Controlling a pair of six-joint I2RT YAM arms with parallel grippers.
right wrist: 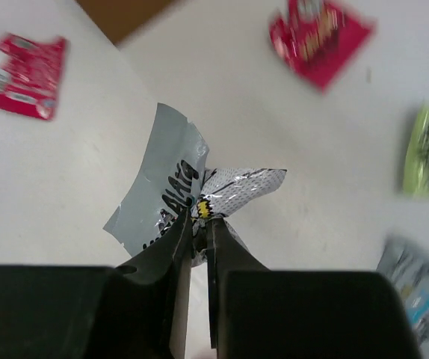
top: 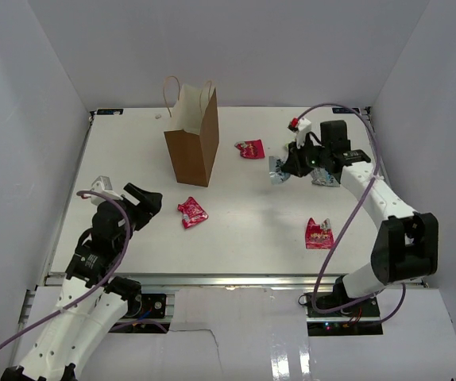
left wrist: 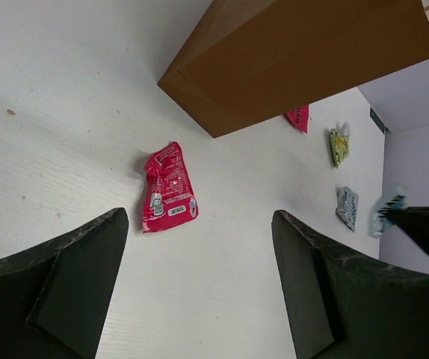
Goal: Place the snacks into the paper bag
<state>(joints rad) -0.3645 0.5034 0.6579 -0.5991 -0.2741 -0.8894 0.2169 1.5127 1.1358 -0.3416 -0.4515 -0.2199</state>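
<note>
The bag is upright, so my right gripper will next rise and swing left in the top view, over the paper bag's opening (top: 192, 109).
The brown paper bag (top: 192, 147) stands upright at the back left of centre, its mouth open. My right gripper (right wrist: 201, 221) is shut on a silver-grey snack packet (right wrist: 168, 183), pinching its crumpled middle; in the top view that packet (top: 276, 171) sticks out left of the right gripper (top: 290, 167). A second silver-blue packet (top: 326, 177) lies just right of it. Red-pink packets lie to the right of the bag (top: 250, 148), in the centre (top: 192, 212) and at the front right (top: 319, 233). My left gripper (left wrist: 199, 224) is open near the centre red-pink packet (left wrist: 168, 191), holding nothing.
A small yellow-green packet (right wrist: 427, 149) lies on the table beyond the held one, also seen past the bag (left wrist: 338, 146). White walls enclose the table on three sides. The right arm's purple cable (top: 347, 111) loops over the back right corner.
</note>
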